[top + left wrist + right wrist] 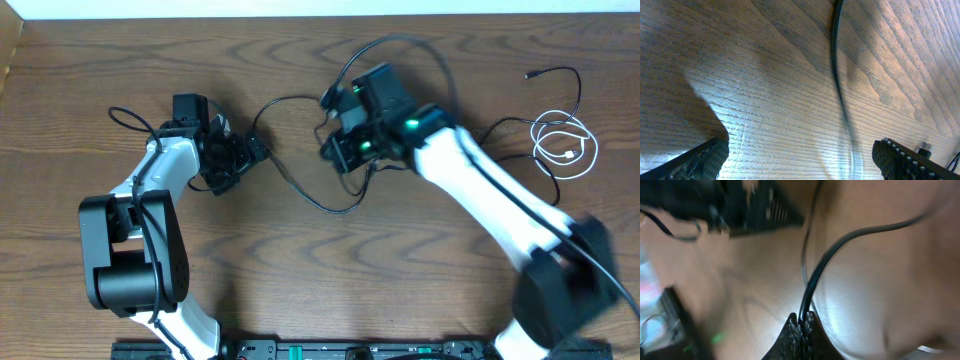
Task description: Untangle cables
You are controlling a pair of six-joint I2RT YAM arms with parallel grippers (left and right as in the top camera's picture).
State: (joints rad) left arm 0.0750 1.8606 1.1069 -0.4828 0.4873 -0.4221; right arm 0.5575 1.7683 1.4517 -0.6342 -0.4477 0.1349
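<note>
The pinched cable hangs above the table. My right gripper will lower toward the bare wood inside the loop (307, 172) and release it.
The long black cable (296, 186) runs in loops across the middle of the table, and its plug end (530, 75) lies at the far right. My right gripper (340, 150) is shut on this cable; the right wrist view shows the cord pinched between the fingertips (804, 324). My left gripper (245, 155) is open low over the table. In the left wrist view the black cable (839, 85) lies on the wood between the spread fingers (800, 157), nearer the right finger. The white cable (568, 154) lies coiled at the right, apart from both grippers.
The thicker black wire of the right arm (400, 42) arches above its wrist. The table's far edge (320, 14) runs along the top, with a pale wall behind it. The arm bases stand at the front edge.
</note>
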